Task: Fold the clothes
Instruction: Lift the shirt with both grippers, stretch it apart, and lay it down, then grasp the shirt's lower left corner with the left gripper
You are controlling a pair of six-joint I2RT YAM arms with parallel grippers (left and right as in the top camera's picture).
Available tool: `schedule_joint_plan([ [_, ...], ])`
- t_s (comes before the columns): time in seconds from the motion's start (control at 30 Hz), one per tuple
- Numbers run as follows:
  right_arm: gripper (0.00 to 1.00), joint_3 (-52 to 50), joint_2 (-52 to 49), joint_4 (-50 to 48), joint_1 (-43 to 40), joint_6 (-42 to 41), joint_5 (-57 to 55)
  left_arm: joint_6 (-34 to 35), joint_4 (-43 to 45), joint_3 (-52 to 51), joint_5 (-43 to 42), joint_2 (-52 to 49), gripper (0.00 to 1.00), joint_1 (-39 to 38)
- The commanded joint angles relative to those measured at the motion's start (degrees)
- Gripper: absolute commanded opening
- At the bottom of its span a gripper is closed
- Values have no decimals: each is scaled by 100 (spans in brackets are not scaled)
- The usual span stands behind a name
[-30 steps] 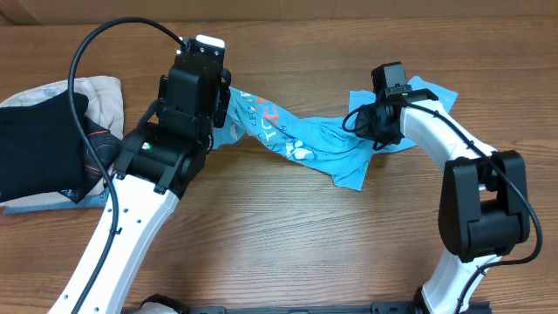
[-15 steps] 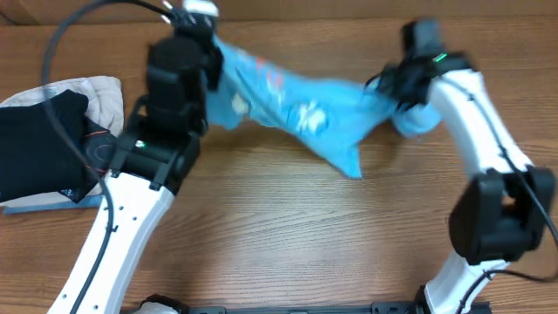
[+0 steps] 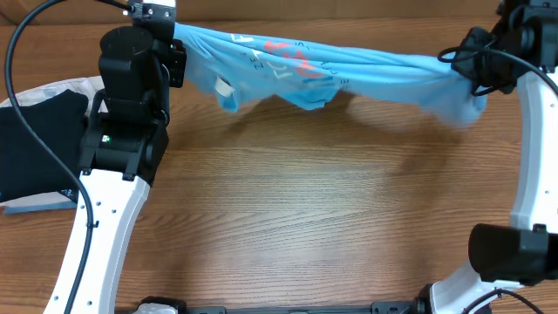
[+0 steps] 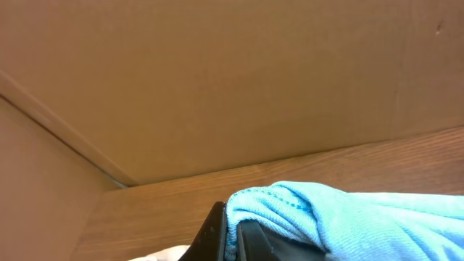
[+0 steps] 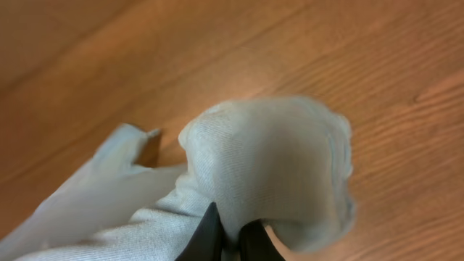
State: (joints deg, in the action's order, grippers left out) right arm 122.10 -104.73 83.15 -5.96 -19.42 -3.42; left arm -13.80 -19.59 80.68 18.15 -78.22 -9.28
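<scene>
I should lift my right gripper, then lower it toward the bare wood below it and let go, with the T-shirt [image 3: 349, 65] stretched in the air.
The light sky-blue T-shirt [image 3: 349, 65] with white print and red lettering hangs stretched in the air across the back of the table, held at both ends. My left gripper [image 3: 173, 35] is shut on its left end; the left wrist view shows the fingers [image 4: 233, 235] pinching a blue hem [image 4: 304, 210]. My right gripper [image 3: 481, 65] is shut on its right end; the right wrist view shows the fingers [image 5: 230, 235] clamped on bunched pale cloth [image 5: 275, 159] above the wood.
A black folded garment [image 3: 39, 144] lies on a beige folded garment [image 3: 61, 89] at the left edge of the wooden table [image 3: 305, 218]. A cardboard wall [image 4: 217, 80] stands behind the table.
Both arms have lifted and moved apart. The shirt went from lying partly on the table, with one end held up by the left gripper, to hanging stretched between the grippers.
</scene>
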Motion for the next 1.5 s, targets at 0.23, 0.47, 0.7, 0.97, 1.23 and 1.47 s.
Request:
schedule_joint_plan([
  [0.23,4,26,702,299,-66,57,-326,273,136,111,44,1123,4,35],
  [0.47,4,26,1690,457,-66,31,-579,525,-275,111,44,2232,4,35],
  [0.7,4,26,2194,317,-66,44,-669,525,-328,111,46,2387,4,35],
  [0.97,5,11,1327,315,-66,85,-723,525,-234,111,42,1132,4,35],
  [1.23,43,11,-205,85,-66,85,-704,538,717,111,42,-946,56,111],
  [1.47,66,11,-761,348,-66,83,-715,1300,-811,111,-50,-1539,100,-11],
])
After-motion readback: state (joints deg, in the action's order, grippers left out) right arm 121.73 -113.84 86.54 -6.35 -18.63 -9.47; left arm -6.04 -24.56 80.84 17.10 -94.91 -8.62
